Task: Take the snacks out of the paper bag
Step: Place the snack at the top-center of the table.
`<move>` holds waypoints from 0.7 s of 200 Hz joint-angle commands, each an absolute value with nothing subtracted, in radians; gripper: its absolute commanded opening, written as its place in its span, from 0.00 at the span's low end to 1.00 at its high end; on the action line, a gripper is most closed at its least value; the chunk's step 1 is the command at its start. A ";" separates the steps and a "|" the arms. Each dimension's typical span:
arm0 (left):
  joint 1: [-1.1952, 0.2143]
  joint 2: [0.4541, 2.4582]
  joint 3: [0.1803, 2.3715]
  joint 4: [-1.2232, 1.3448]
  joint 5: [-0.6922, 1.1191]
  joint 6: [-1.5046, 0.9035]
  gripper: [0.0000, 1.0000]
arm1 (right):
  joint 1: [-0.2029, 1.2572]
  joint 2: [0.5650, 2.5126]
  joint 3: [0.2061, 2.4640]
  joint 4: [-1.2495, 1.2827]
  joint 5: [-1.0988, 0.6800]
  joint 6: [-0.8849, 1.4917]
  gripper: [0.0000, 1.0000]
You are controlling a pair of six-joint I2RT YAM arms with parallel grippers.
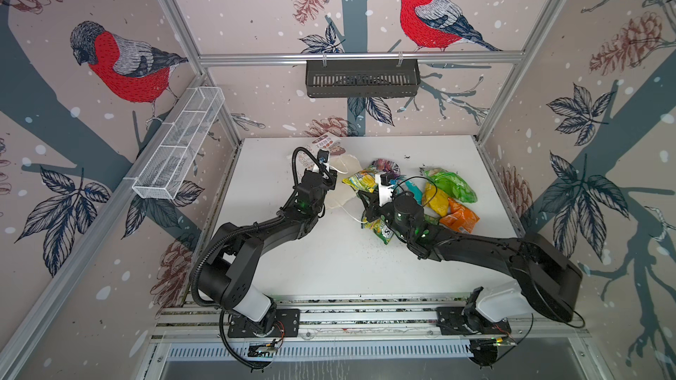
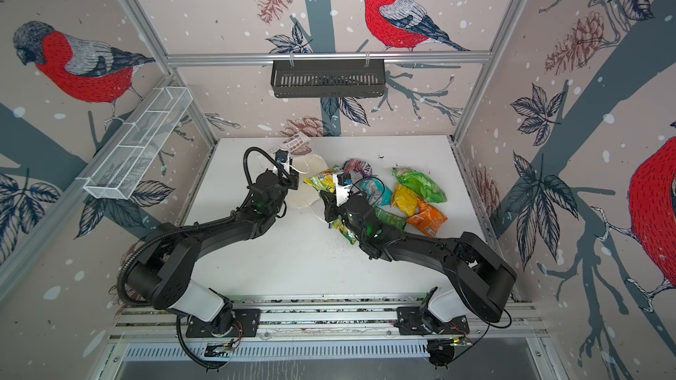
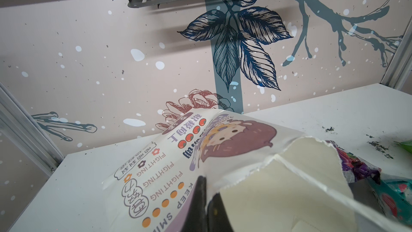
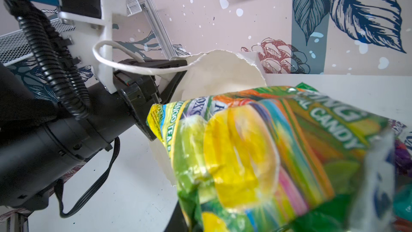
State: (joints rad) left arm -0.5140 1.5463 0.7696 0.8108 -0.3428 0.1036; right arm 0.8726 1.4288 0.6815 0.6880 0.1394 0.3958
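I should next tilt my right gripper down, lower it and release the packet on the tabletop (image 1: 367,185) beside the purple packet, as that spot is below it.
The paper bag (image 1: 344,164) lies on its side at the back of the table, mouth towards the pile of snacks. Its cartoon print (image 3: 234,139) faces up. My left gripper (image 3: 208,186) is shut on the bag's torn rim, and shows from above (image 1: 331,177) too. My right gripper (image 1: 365,201) is shut on a green-yellow "FOXS" candy packet (image 4: 256,152) just outside the bag's mouth (image 1: 360,179). Green (image 1: 453,184), yellow (image 1: 435,201), orange (image 1: 459,217), teal (image 1: 413,188) and purple (image 1: 387,166) packets lie on the table right of the bag. Another green-yellow packet (image 1: 380,230) lies under my right wrist.
A black slotted basket (image 1: 362,84) hangs on the back wall. A white mesh basket (image 1: 179,144) hangs on the left wall. Dark crumbs (image 1: 406,157) dot the white table (image 1: 329,268). The bag's cord handle (image 4: 133,68) loops over my left gripper.
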 commanded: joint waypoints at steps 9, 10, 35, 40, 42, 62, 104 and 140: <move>-0.503 1.525 0.748 0.862 -0.348 0.092 0.00 | 0.856 1.378 0.650 0.718 0.130 0.435 0.00; -0.502 1.525 0.748 0.862 -0.348 0.092 0.00 | 0.856 1.376 0.648 0.718 0.131 0.435 0.00; -0.493 1.516 0.735 0.862 -0.348 0.087 0.00 | 0.838 1.341 0.625 0.707 0.145 0.436 0.00; -0.492 1.516 0.733 0.863 -0.348 0.087 0.00 | 0.832 1.335 0.622 0.703 0.146 0.440 0.00; -0.491 1.514 0.733 0.862 -0.347 0.087 0.00 | 0.830 1.333 0.620 0.702 0.146 0.443 0.00; -0.482 1.512 0.725 0.866 -0.347 0.079 0.00 | 0.800 1.315 0.605 0.701 0.126 0.469 0.00; -0.458 1.492 0.688 0.888 -0.345 0.060 0.00 | 0.733 1.367 0.614 0.661 0.116 0.521 0.00; -0.447 1.467 0.652 0.911 -0.336 0.055 0.00 | 0.711 1.501 0.696 0.581 0.117 0.535 0.00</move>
